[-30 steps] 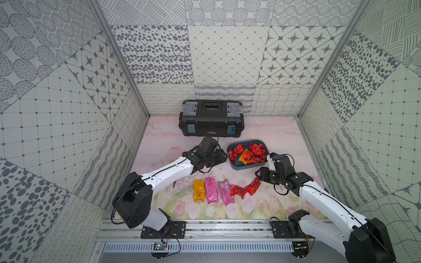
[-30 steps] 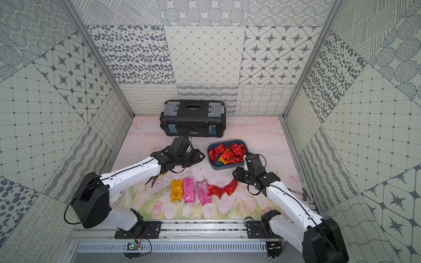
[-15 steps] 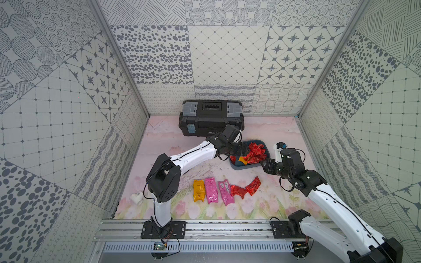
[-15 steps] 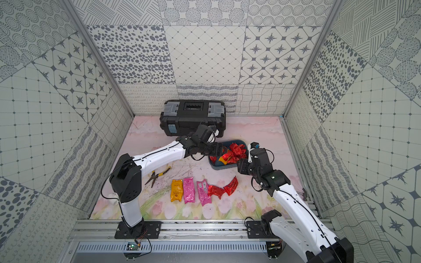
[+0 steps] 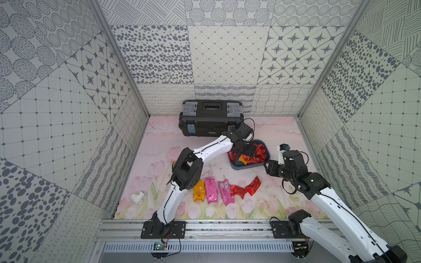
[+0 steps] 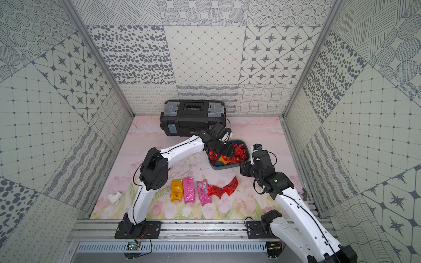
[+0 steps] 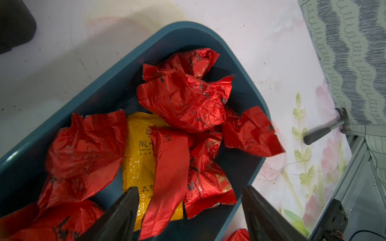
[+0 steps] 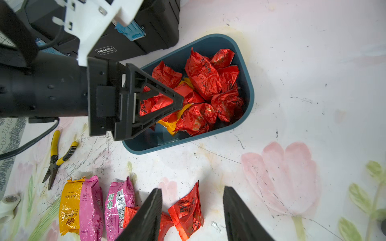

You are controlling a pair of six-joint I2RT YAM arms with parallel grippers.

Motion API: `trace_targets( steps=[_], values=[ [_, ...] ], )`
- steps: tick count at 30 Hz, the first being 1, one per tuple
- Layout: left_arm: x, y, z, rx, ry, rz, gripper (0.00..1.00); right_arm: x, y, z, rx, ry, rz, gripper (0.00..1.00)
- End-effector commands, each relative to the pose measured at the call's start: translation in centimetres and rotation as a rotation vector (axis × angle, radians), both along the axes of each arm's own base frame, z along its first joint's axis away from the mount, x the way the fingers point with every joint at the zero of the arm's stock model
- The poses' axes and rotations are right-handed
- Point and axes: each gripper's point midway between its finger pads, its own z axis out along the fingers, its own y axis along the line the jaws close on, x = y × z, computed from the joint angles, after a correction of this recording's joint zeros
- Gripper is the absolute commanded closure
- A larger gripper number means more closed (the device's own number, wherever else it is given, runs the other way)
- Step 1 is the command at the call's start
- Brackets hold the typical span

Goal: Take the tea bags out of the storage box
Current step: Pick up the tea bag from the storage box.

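The long red tea bag's plain end is just below my left gripper's open fingers. I will next lower the gripper into the box and close there.
The teal storage box holds several crinkled red tea bags and an orange-yellow one. My left gripper hangs open just over the box, its jaws astride a long red packet without gripping it. On the table lie an orange packet, two pink ones and two red ones. My right gripper is open and empty, above the table beside the box's near right corner.
A black toolbox stands at the back wall, just behind the storage box. Yellow-handled pliers lie left of the packet row. A white fitting sits at the front left. A small hammer lies by the right wall.
My left arm has swung right from the table's middle to over the storage box, and its jaws have opened wider. My right gripper has drawn back a little from the red packets.
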Motion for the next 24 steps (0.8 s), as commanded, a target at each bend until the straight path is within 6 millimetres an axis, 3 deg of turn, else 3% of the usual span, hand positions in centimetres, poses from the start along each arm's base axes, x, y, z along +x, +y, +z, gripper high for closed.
trace_targets(
  steps=[1,9,14,19,24],
  values=[
    [-0.4,1.1,-2.2,0.125,0.002,-0.045,0.25,0.4,-0.2,1.3,0.010,-0.044,-0.013,0.48],
    [-0.2,1.0,-3.8,0.145,0.024,-0.045,0.53,0.4,-0.2,1.3,0.011,-0.044,-0.016,0.48],
    [-0.2,0.9,-3.4,0.136,0.021,-0.042,0.73,0.3,-0.2,1.5,0.015,-0.049,-0.019,0.48],
    [-0.3,0.9,-2.0,0.120,0.011,-0.039,0.89,0.3,-0.3,1.7,0.014,-0.052,-0.019,0.48],
    [-1.2,1.5,0.4,0.086,-0.002,-0.031,0.95,0.2,-0.3,2.1,0.010,-0.061,-0.015,0.48]
  ],
)
